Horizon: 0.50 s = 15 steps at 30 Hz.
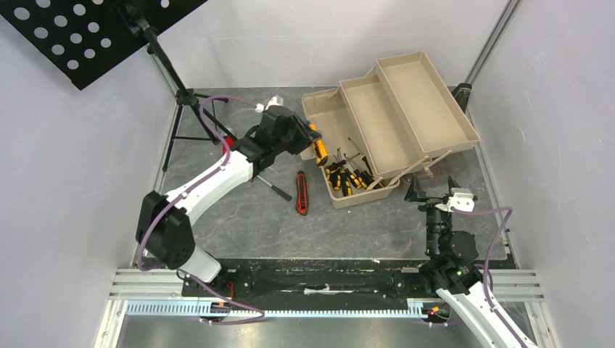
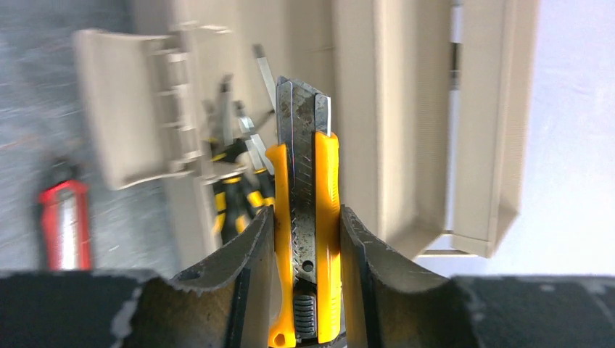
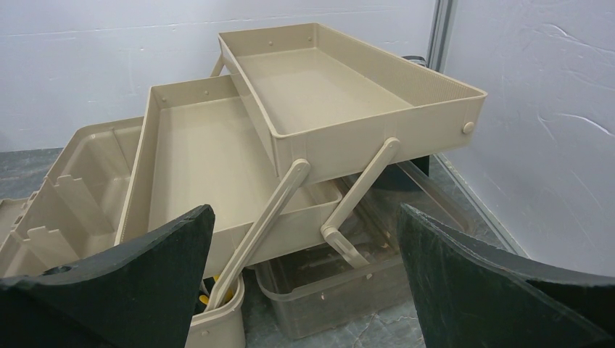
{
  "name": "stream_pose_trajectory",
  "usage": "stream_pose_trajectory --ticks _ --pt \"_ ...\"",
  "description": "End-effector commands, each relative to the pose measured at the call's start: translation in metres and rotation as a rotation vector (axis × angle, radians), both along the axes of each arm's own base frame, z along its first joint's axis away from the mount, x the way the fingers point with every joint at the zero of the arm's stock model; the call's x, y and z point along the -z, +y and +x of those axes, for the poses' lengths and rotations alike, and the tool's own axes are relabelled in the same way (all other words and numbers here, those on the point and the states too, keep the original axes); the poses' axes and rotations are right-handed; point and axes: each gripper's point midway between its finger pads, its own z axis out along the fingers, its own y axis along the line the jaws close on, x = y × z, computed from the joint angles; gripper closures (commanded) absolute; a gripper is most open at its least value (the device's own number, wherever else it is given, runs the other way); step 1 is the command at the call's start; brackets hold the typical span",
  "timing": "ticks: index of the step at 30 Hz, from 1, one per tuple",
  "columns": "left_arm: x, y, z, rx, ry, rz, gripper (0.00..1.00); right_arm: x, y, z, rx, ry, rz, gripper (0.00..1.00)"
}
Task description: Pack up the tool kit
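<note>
The empty lower tray (image 1: 384, 138) (image 2: 413, 156) is to the right of my left gripper in the top view, so I should move across the toolbox's bottom section and let go of the knife there.
The tan toolbox (image 1: 435, 101) stands open at the back right with its two trays folded out. Several yellow-and-black screwdrivers (image 1: 344, 177) lie in its bottom compartment. My left gripper (image 1: 313, 145) hovers at the box's left end, shut on an orange utility knife (image 2: 326, 188) whose blade end points at the box (image 2: 406, 145). A red utility knife (image 1: 301, 192) lies on the table to the left of the box, seen blurred (image 2: 65, 225) at the left of the left wrist view. My right gripper (image 1: 434, 194) is open near the box's front right corner, facing the trays (image 3: 326, 94), nothing between its fingers.
A dark-handled tool (image 1: 275, 190) lies on the table beside the left arm. A black perforated music stand (image 1: 80, 29) on a tripod (image 1: 188, 109) fills the back left corner. A clear plastic tub (image 3: 362, 283) sits under the trays. White walls close in both sides.
</note>
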Motion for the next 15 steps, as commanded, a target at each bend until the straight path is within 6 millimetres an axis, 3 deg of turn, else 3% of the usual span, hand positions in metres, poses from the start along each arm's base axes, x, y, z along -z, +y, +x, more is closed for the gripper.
stream_pose_trajectory --ticks 1,8,15 --pt "-0.068 -0.060 0.021 0.072 -0.147 -0.186 0.83 -0.014 -0.003 -0.005 -0.001 -0.061 0.044 0.02" --pt "-0.084 -0.135 0.032 0.184 -0.185 -0.244 0.83 -0.016 -0.003 -0.006 -0.003 -0.071 0.047 0.02" --pt "-0.074 -0.183 0.048 0.198 -0.228 -0.269 0.83 -0.016 -0.005 -0.007 0.004 -0.076 0.053 0.02"
